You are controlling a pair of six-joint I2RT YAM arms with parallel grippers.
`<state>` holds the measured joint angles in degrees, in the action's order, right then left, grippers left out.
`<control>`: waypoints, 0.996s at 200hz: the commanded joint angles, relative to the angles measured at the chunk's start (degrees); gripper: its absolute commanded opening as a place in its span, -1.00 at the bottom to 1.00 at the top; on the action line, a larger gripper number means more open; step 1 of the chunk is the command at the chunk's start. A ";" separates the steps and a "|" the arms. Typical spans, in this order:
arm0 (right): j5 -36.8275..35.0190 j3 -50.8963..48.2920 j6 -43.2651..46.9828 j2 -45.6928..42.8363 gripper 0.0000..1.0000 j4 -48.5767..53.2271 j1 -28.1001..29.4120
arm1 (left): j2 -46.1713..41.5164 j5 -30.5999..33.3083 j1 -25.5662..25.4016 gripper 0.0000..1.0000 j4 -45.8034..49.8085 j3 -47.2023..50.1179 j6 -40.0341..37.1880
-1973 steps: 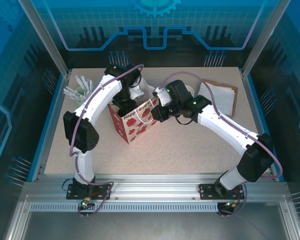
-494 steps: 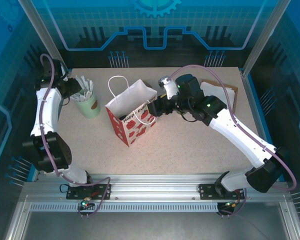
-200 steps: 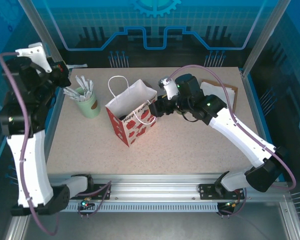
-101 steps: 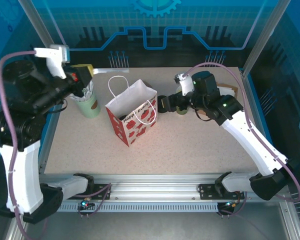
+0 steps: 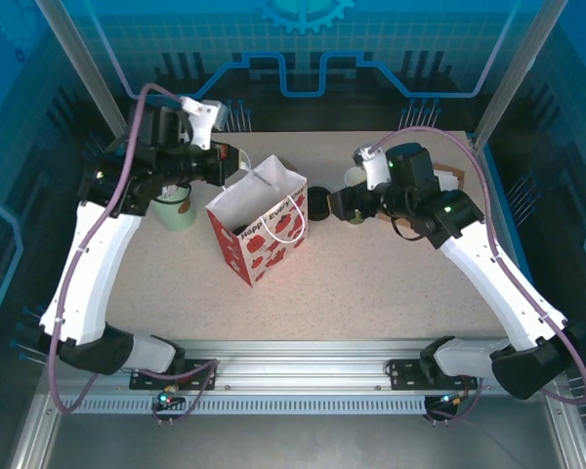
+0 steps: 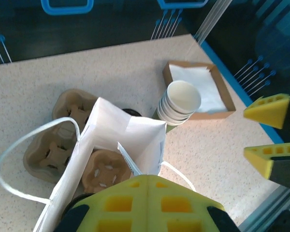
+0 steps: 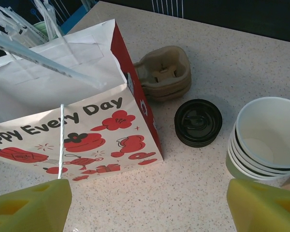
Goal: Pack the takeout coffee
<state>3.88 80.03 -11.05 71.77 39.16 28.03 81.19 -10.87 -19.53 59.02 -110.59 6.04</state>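
The thin white stick already points in, and the bag's opening (image 5: 258,198) (image 6: 117,145) is below my left gripper. I will move that gripper farther over the opening next, then lower it and release.
The white paper bag (image 5: 264,223) with red flowers stands open at mid-table. My left gripper (image 6: 149,180) hovers over its mouth (image 6: 135,135), shut on a thin white stick (image 6: 126,159) that pokes toward the bag. The same stick (image 7: 43,62) crosses the bag top in the right wrist view. A brown cup carrier (image 6: 104,169) lies inside the bag. The lidded takeout coffee is hidden; a dark curved edge low in the bag cannot be identified. My right gripper (image 7: 147,208) is open and empty above the table, right of the bag (image 7: 77,121).
A stack of black lids (image 7: 198,122) lies beside the bag, with lidless green cups (image 7: 266,137) to their right. Brown cup carriers (image 7: 164,75) sit behind the bag. A pale green cup with sticks (image 5: 176,207) stands left. A cardboard tray of napkins (image 6: 200,89) is at back right.
My left arm has swung from the cup of sticks to above the bag, carrying a white stick. The right gripper has let go of the bag's edge and drawn back to the right.
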 commanded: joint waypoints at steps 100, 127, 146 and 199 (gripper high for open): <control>-3.28 -1.08 -0.18 0.28 0.72 0.22 -6.85 | 20.63 3.06 -2.98 -0.32 -2.78 -4.39 -1.03; -6.61 -0.45 -0.90 1.50 0.73 0.04 -10.41 | 17.69 2.24 -2.91 -0.01 -4.58 -5.90 -0.62; -9.85 -0.45 -1.51 2.72 0.74 -0.45 -14.33 | 13.31 0.60 -2.93 0.11 -8.01 -3.34 0.87; -14.90 -1.91 -3.35 10.31 0.73 -2.21 -26.15 | 0.26 -7.51 -3.00 0.22 -19.25 11.76 6.28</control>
<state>-6.42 78.91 -12.88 78.15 37.67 5.52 85.78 -13.54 -22.20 46.19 -104.53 8.75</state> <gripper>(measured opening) 0.871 0.609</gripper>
